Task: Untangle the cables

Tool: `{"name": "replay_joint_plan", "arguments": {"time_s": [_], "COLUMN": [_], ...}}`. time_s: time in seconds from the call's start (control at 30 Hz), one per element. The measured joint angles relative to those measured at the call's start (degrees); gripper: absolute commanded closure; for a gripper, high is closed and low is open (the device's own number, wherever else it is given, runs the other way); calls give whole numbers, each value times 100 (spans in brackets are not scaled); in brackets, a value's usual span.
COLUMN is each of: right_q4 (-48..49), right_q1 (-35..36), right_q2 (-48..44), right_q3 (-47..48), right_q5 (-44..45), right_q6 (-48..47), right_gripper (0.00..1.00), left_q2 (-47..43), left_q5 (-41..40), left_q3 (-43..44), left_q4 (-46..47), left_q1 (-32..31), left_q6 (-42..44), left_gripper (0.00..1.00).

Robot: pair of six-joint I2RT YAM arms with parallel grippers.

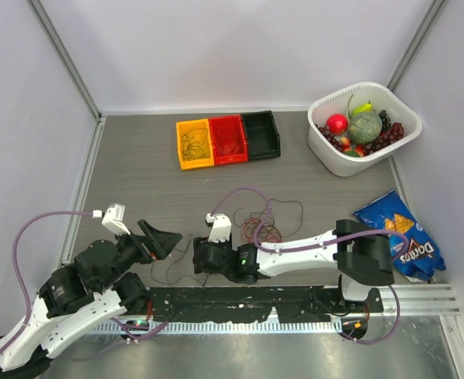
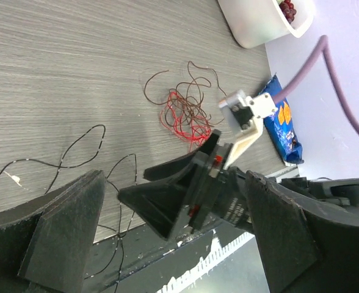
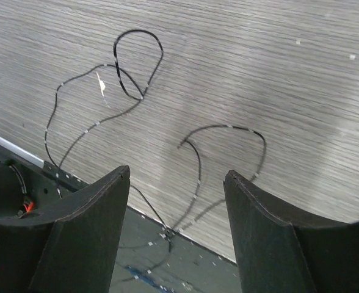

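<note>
The right gripper will next go down outward and toward the left in the top view to the pieces of cable in the black cable's loops, as those loops lie beyond its open fingers.
A tangle of red and dark brown cables lies on the table just behind my right arm. A single thin black cable curls loose on the wood near the front rail. My right gripper hovers low over this black cable, open, with a strand running on the table between its fingers. My left gripper stands wide open just to the left, facing the right gripper and holding nothing.
Yellow, red and black bins sit at the back; thin wires lie in the yellow and red ones. A white basket of fruit stands back right. A blue chip bag lies at right. The black rail borders the front.
</note>
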Motion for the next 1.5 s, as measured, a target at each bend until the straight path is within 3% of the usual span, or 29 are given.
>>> {"name": "replay_joint_plan", "arguments": {"time_s": [0.4, 0.63, 0.83, 0.9, 1.03, 1.23, 1.5], "right_q4": [1263, 2020, 1810, 1725, 1381, 1810, 2643], "right_q1": [-184, -247, -461, -518, -590, -745, -1716], "right_q2": [935, 1290, 1860, 1980, 2256, 2173, 896], "right_q3": [72, 111, 868, 1040, 1423, 1198, 785], "right_q5": [-168, 11, 271, 369, 765, 903, 603], "right_q6": [-61, -662, -675, -686, -800, -1512, -2756], "right_gripper": [32, 34, 49, 62, 98, 99, 99], "left_q2": [-317, -315, -310, -310, -310, -310, -455], "left_q5": [-13, -26, -26, -28, -44, -149, -509], "left_q3": [341, 382, 385, 385, 385, 483, 632], "left_q4": [-151, -238, -240, -243, -245, -284, -319], "left_q1": [0, 0, 0, 0, -2, 0, 0], "left_q6": [-20, -15, -7, -7, -7, 2, 28], "left_gripper": [0, 0, 0, 0, 0, 0, 0]}}
